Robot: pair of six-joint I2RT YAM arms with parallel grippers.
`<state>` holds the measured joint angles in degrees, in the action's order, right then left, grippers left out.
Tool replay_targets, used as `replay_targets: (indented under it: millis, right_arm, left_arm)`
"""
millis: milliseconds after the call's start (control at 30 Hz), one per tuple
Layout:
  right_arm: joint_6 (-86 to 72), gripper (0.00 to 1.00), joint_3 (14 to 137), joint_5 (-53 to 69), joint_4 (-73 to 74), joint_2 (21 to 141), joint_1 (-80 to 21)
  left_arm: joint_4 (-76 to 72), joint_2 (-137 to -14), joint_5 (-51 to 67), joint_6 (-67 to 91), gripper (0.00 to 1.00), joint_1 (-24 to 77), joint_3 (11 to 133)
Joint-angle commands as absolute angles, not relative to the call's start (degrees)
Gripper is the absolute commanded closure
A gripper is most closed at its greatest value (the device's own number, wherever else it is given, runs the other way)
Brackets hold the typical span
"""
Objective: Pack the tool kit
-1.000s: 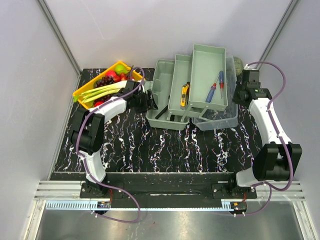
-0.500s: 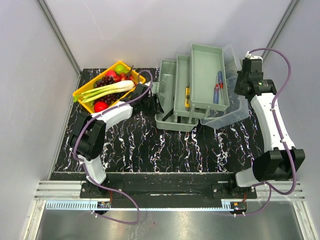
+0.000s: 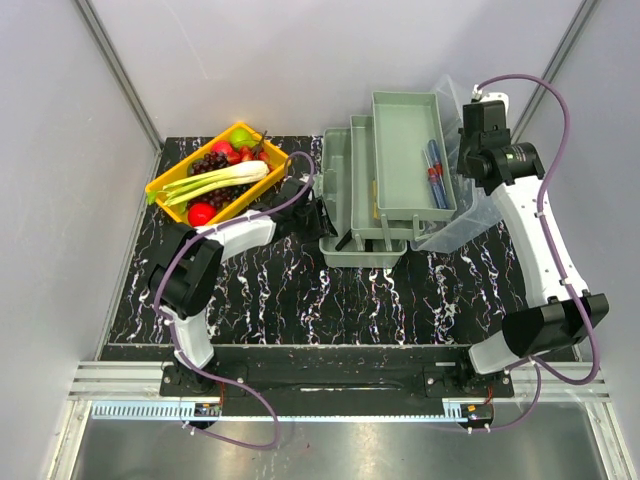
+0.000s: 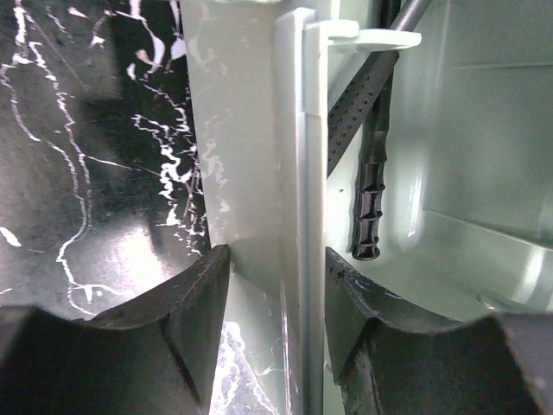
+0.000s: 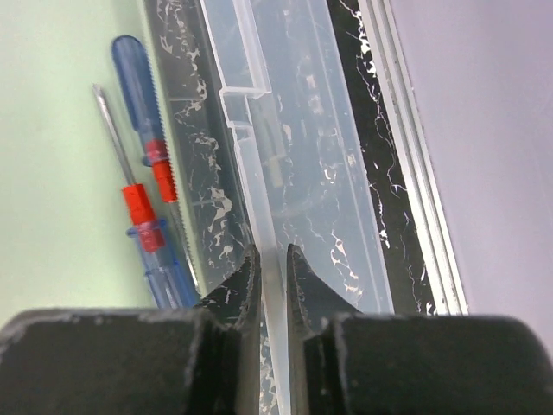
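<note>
The right gripper swings the clear lid [image 3: 455, 220] to the left in the top view next, down onto the uncovered toolbox that lies there, and releases it.
The pale grey-green toolbox [image 3: 385, 180] stands at the table's back centre with its fold-out trays stacked over it. Two red and blue screwdrivers [image 3: 432, 165] lie in the top tray and show in the right wrist view [image 5: 143, 207]. A yellow cutter [image 3: 375, 195] shows only as a sliver between trays. My left gripper [image 3: 318, 217] is shut on the box's left wall [image 4: 298, 216]; a black tool handle [image 4: 367, 199] lies inside. My right gripper [image 3: 470, 150] is shut on the rim [image 5: 251, 173] of the clear lid [image 3: 455, 220], holding it tilted up at the box's right.
A yellow tray [image 3: 155, 187] of fruit and vegetables stands at the back left, close to my left arm. White walls and slanted metal posts close in the back and both sides. The table's right edge [image 5: 415, 190] runs just beyond the lid.
The toolbox has slid right and turned, and its trays have folded closer together. My right gripper has lifted the clear lid's edge up and back. My left gripper has followed the box to the right.
</note>
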<state>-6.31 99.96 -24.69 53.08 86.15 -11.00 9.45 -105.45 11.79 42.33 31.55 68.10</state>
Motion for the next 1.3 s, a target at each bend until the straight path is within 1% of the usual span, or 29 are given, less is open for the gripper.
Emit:
replay_targets:
  millis: [0, 367, 633, 833, 1000, 1267]
  right_arm:
    - [-10.72, 1.00, 108.27, -29.96, 50.36, 85.60, -15.37]
    - [-14.15, 1.00, 112.93, -36.82, 52.91, 89.91, -24.51]
    - [-17.40, 1.00, 117.85, -43.41, 56.42, 95.70, -31.11]
    - [-19.51, 1.00, 124.09, -48.42, 61.87, 101.50, -34.62]
    - [-20.57, 1.00, 126.74, -49.48, 63.90, 104.23, -36.56]
    - [-21.01, 1.00, 127.88, -50.80, 64.16, 106.70, -39.02]
  left_arm:
    - [3.69, -106.35, 15.64, 45.53, 0.51, 33.93, 69.43]
    - [5.27, -107.32, 15.91, 44.56, 0.48, 34.19, 71.45]
    - [8.26, -105.30, 14.42, 45.44, 0.43, 34.19, 72.68]
    - [10.46, -103.45, 12.83, 45.79, 0.29, 33.31, 73.13]
    - [7.83, -101.61, 15.73, 47.55, 0.23, 30.68, 69.71]
    - [4.75, -95.89, 18.19, 45.89, 0.14, 27.42, 65.92]
